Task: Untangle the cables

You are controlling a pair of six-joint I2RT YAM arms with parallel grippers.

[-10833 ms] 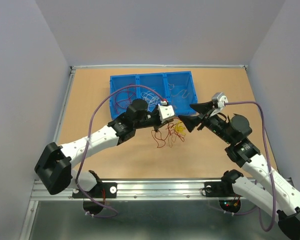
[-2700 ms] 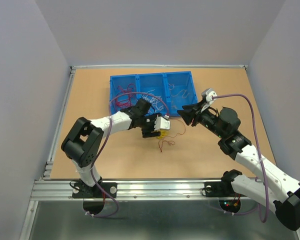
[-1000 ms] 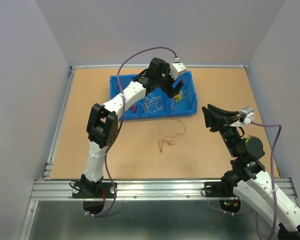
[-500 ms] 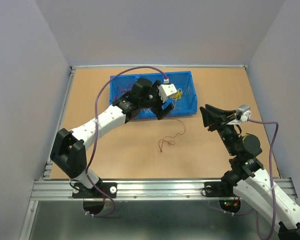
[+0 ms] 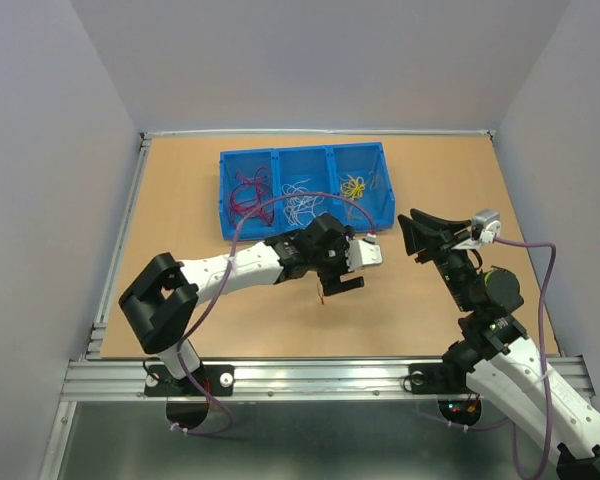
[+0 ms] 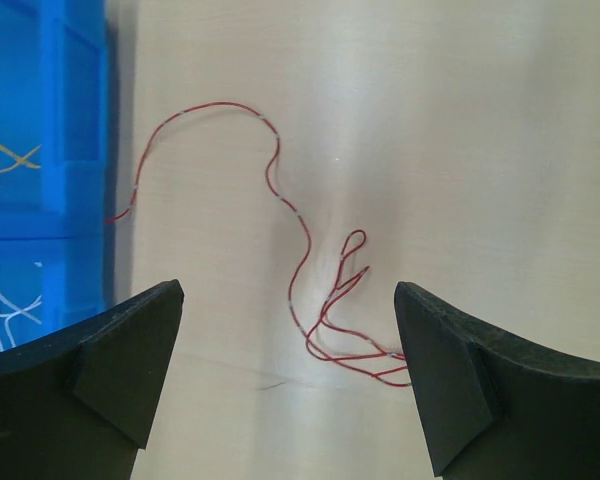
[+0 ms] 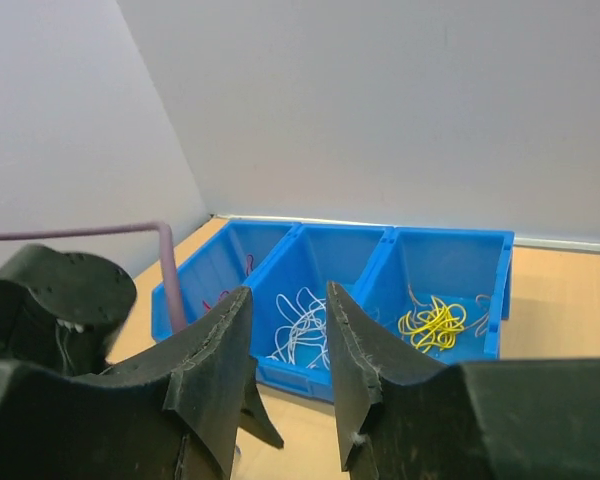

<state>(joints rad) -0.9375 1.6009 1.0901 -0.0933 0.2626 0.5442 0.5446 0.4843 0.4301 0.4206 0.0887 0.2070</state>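
My open left gripper must lower next toward the tabletop, onto the red cable's gathered folds between its fingers.
One loose red cable (image 6: 302, 235) lies curled on the wooden table, its far end touching the blue bin (image 6: 40, 215). My left gripper (image 6: 288, 292) hangs open directly over it, fingers (image 6: 115, 360) on either side, nothing held. In the top view the left gripper (image 5: 338, 275) covers most of that red cable (image 5: 322, 293). The bin (image 5: 228, 215) holds red cables (image 5: 245, 195) on the left, white cables (image 5: 300, 200) in the middle and yellow cables (image 5: 355, 187) on the right. My right gripper (image 5: 412, 237) is raised right of the bin, open and empty.
From the right wrist view the right gripper (image 7: 288, 292) faces the bin (image 7: 500, 300), with white cables (image 7: 305, 320) and yellow cables (image 7: 435, 322) inside. The left arm's dark body (image 7: 55, 300) and its purple cable (image 7: 170, 275) sit low on the left. Grey walls enclose the table.
My left gripper has swung from over the bin's right compartment back toward me, to just above the red cable on the table. The right arm has moved a little.
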